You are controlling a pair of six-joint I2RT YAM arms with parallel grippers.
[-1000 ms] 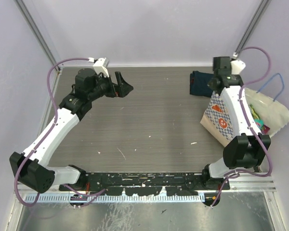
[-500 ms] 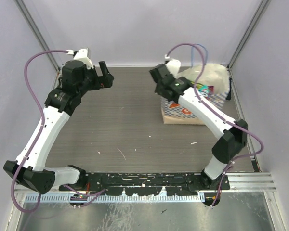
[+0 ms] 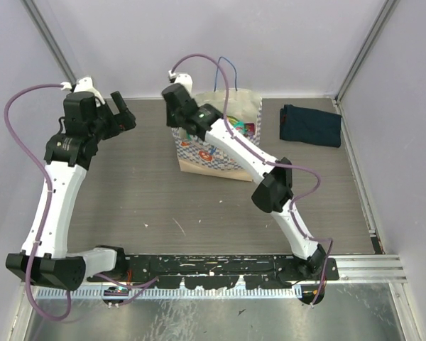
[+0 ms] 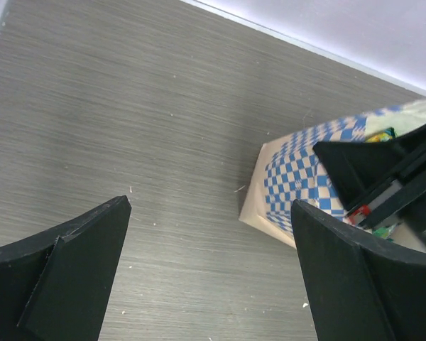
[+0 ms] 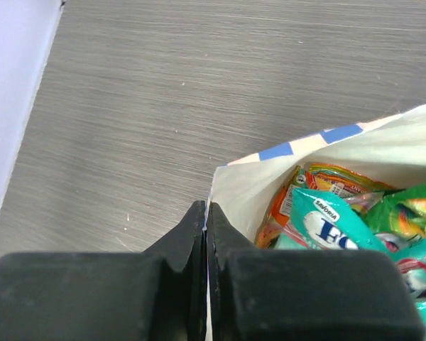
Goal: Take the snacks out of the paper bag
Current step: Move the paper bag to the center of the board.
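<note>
The robot's left hand will next cross the empty table toward the checkered side of the bag, then go down over its rim corner point(image 3: 175, 128) point(image 4: 356, 128).
The paper bag point(image 3: 214, 145) stands upright at the back middle of the table, mouth open and blue cord handles up. Several snacks point(image 3: 239, 126) lie inside it; the right wrist view shows a teal packet point(image 5: 339, 229), an orange one point(image 5: 296, 206) and a green one point(image 5: 405, 213). My right gripper point(image 3: 187, 122) is shut on the bag's left rim point(image 5: 220, 186), which runs between its fingertips point(image 5: 206, 213). My left gripper point(image 3: 119, 114) is open and empty, left of the bag. Its view shows the bag's checkered side point(image 4: 305, 177) ahead on the right.
A dark navy folded cloth point(image 3: 311, 125) lies at the back right. Lilac walls close in the back and both sides. The grey table point(image 3: 199, 206) carries small white specks. My right arm reaches across the middle of the table to the bag.
My right gripper has carried the bag from the far right across to the back middle, uncovering the navy cloth. My left arm has swung back and to the left, still open.
</note>
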